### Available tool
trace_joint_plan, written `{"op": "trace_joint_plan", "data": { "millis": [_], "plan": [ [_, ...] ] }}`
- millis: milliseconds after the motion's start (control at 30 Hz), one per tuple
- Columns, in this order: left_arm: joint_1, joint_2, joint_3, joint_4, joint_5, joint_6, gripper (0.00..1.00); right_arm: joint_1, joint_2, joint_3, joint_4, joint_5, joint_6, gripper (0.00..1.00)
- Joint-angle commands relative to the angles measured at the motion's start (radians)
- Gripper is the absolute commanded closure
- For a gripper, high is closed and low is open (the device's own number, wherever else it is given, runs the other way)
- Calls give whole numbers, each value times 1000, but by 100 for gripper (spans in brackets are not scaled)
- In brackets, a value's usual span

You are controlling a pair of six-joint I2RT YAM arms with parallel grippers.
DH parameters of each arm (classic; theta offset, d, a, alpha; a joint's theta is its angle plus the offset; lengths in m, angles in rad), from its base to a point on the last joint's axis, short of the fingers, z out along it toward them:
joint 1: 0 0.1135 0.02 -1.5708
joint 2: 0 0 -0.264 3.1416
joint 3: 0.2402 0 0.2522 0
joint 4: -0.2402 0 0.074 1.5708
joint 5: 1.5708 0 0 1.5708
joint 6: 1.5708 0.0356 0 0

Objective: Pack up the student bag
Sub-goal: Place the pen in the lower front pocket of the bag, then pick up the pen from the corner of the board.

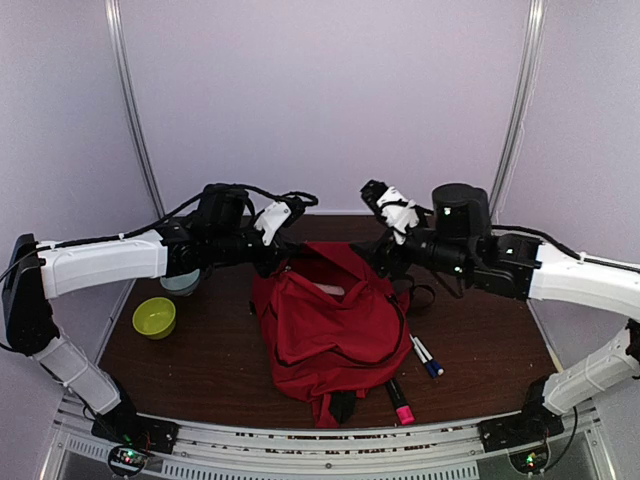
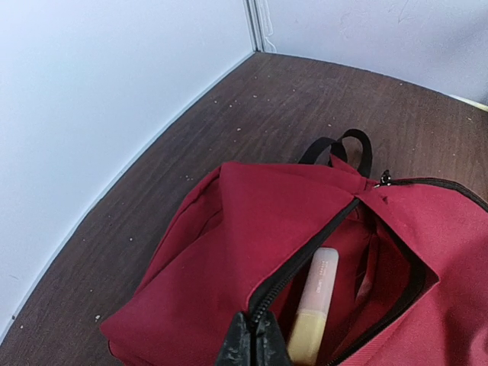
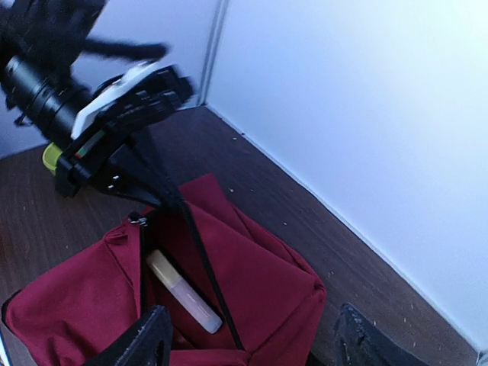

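Observation:
My right gripper should move down and back beside the bag (image 1: 330, 325) and tip downward onto the white pen farther from the bag, as that pen still lies unpacked.
The red student bag (image 1: 330, 325) lies in the middle of the table with its top zip open. My left gripper (image 1: 283, 262) is shut on the black zipper edge (image 2: 305, 255) and lifts that edge; its fingertips (image 2: 238, 345) show pressed together at the bottom of the left wrist view. A yellow highlighter (image 2: 314, 301) lies inside the opening and also shows in the right wrist view (image 3: 183, 293). My right gripper (image 1: 387, 256) is open and empty, hovering over the bag's far right side (image 3: 267, 274); its fingers (image 3: 145, 343) are wide apart.
A pink marker (image 1: 400, 403) and two blue-tipped pens (image 1: 426, 356) lie on the table right of the bag. A green bowl (image 1: 154, 317) and a pale bowl (image 1: 180, 283) stand at the left. White walls enclose the back and sides.

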Motion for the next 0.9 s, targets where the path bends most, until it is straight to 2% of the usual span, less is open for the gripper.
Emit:
{"op": "trace_joint_plan", "data": {
  "millis": [0, 100, 200, 333, 467, 533, 767, 867],
  "plan": [
    [2, -30, 6, 87, -14, 5, 100, -112, -129, -61, -290, 110, 377, 28],
    [2, -30, 8, 79, -15, 3, 100, -176, -162, -128, -470, 158, 510, 30],
    [2, -34, 5, 73, -18, 0, 100, -222, -152, -211, -531, 96, 580, 32],
    [1, -42, -10, 76, -20, -4, 100, -240, -82, -253, -560, 29, 613, 39],
    [2, -57, -24, 69, -21, 1, 100, -240, 27, -250, -566, -77, 596, 60],
    [2, -64, -29, 65, -23, 5, 100, -241, 76, -253, -548, -95, 594, 66],
    [2, -70, -41, 61, -20, 8, 100, -240, 203, -258, -520, -101, 587, 80],
    [2, -68, -49, 71, -23, 8, 100, -240, 225, -274, -506, -112, 589, 82]
  ]
}}
